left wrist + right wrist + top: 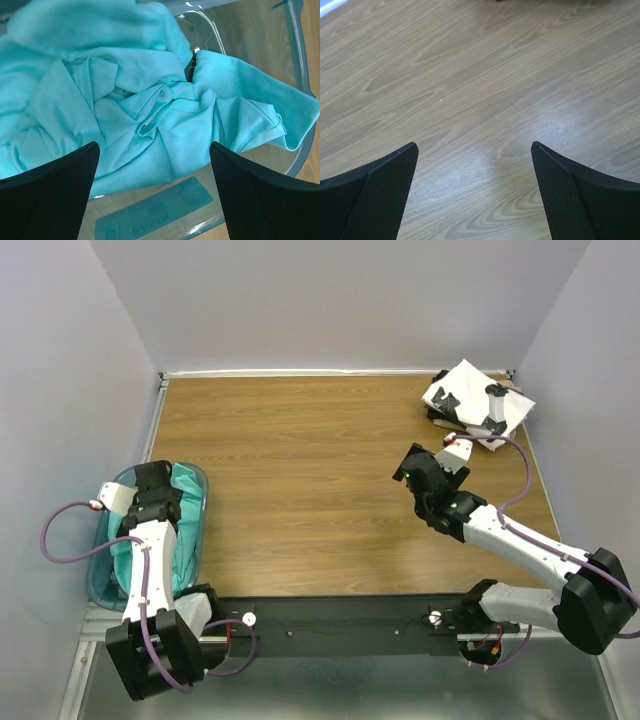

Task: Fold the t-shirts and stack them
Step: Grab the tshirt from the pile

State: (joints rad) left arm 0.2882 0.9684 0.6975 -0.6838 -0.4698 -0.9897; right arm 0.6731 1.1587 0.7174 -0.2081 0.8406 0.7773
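Observation:
My left gripper moves down into the bin onto the bunched fold (154,119) near the teal t-shirt's middle next, since its creases lie beneath the gap between my open fingers.
A crumpled teal t-shirt (130,95) fills the translucent teal bin (196,530) at the table's left edge; in the overhead view the teal t-shirt (186,502) shows beside the left arm. My left gripper (155,150) hangs open just above the shirt, nothing between its fingers. A folded white t-shirt with black blotches (470,398) lies at the far right corner. My right gripper (415,472) hovers open over bare wood right of the table's middle, a short way in front of the white shirt; in the right wrist view my right gripper (475,150) frames only wood.
The wooden table (320,490) spans the middle. Grey walls close in the left, back and right sides. The bin's clear rim (205,30) curves round the shirt. A black rail (340,625) with both arm bases runs along the near edge.

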